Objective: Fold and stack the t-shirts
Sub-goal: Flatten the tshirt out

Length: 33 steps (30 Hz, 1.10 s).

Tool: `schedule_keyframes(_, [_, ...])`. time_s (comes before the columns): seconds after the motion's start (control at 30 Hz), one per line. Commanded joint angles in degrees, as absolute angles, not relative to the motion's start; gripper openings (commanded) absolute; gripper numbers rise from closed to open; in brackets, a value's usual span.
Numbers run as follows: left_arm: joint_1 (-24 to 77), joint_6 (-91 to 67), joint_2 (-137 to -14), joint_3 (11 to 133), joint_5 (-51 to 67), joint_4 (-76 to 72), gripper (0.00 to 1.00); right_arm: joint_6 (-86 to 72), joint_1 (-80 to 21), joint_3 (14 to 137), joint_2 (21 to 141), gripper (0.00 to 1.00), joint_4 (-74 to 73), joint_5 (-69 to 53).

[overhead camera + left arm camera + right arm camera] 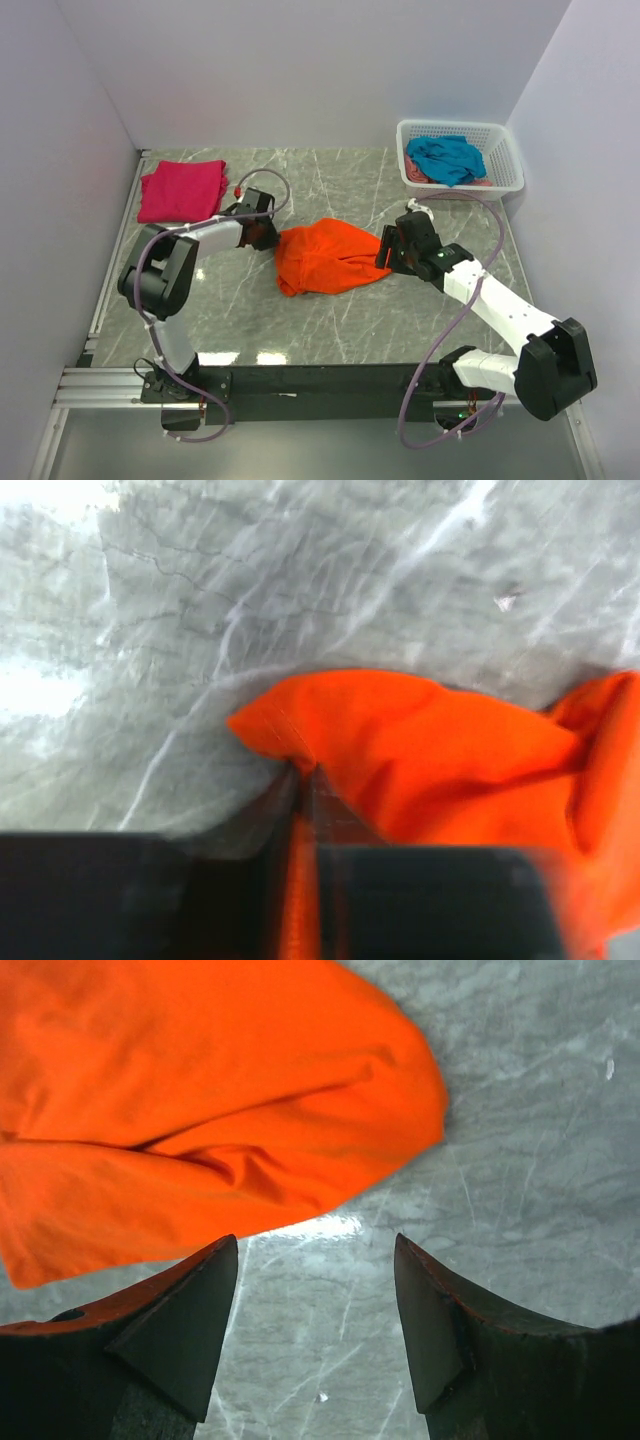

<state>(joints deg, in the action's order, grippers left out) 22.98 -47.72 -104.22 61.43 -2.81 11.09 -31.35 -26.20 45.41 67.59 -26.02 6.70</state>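
Observation:
I will next lower my right gripper toward the right in its wrist view onto the orange t-shirt's loose corner below it, because the gripper's fingers are over bare table.
A bright orange t-shirt lies bunched in the middle of the table. My left gripper is at the shirt's left edge. In the left wrist view its jaws are pinched on a fold of the orange t-shirt, and a strip of cloth runs between the left gripper fingers. My right gripper is at the shirt's right end. It stands open over bare table, and the orange t-shirt lies just beyond the right gripper. A magenta-pink t-shirt lies folded at the back left. A teal-blue t-shirt is heaped in the basket.
The white lattice basket stands at the back right corner, against the right wall. White walls close in the table on the left, back and right. The arm bases and a black rail run along the near edge.

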Motion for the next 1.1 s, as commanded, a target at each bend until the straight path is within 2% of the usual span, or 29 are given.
schedule_keyframes(0.0, [23.47, -46.06, -107.92, 62.84, -5.1, 13.97, 0.01, -32.52, -25.32, 44.65, 65.48, 0.7, -25.22, 9.4])
schedule_keyframes(0.13, [24.34, -45.7, -105.92, 63.37, -8.6, 14.06, 0.01, -32.69, -23.13, 43.77, 65.56, 0.7, -25.14, 9.49])
schedule_keyframes(0.27, [26.01, -45.35, -100.47, 63.2, -18.87, 15.82, 0.01, -32.08, -19.69, 44.29, 68.63, 0.7, -23.65, 7.74])
schedule_keyframes(0.53, [27.33, -44.65, -88.96, 56.87, -19.25, 11.52, 0.01, -31.46, -16.88, 49.65, 82.68, 0.67, -19.52, 4.57])
schedule_keyframes(0.73, [27.69, -44.03, -84.21, 55.11, -19.07, 10.9, 0.01, -32.08, -16.7, 52.56, 91.39, 0.51, -19.25, 2.73])
schedule_keyframes(0.77, [27.86, -43.86, -83.68, 54.93, -19.07, 10.72, 0.01, -32.17, -16.7, 52.56, 91.84, 0.42, -18.99, 2.72])
schedule_keyframes(0.83, [27.95, -43.77, -82.36, 54.84, -19.16, 10.63, 0.01, -31.99, -16.79, 52.12, 92.29, 0.33, -18.11, 1.23])
schedule_keyframes(0.87, [27.86, -43.51, -81.83, 54.84, -19.16, 10.46, 0.01, -31.91, -16.79, 51.86, 92.02, 0.21, -17.58, 0.8])
schedule_keyframes(0.97, [27.95, -42.37, -79.72, 55.72, -19.86, 10.02, 0.01, -30.77, -16.79, 51.42, 89.48, 0.0, -16.44, 0.35])
schedule_keyframes(1.07, [28.04, -41.22, -77.44, 57.74, -21.53, 10.37, 0.01, -28.92, -16.7, 51.85, 85.18, 0.0, -16.17, 1.58])
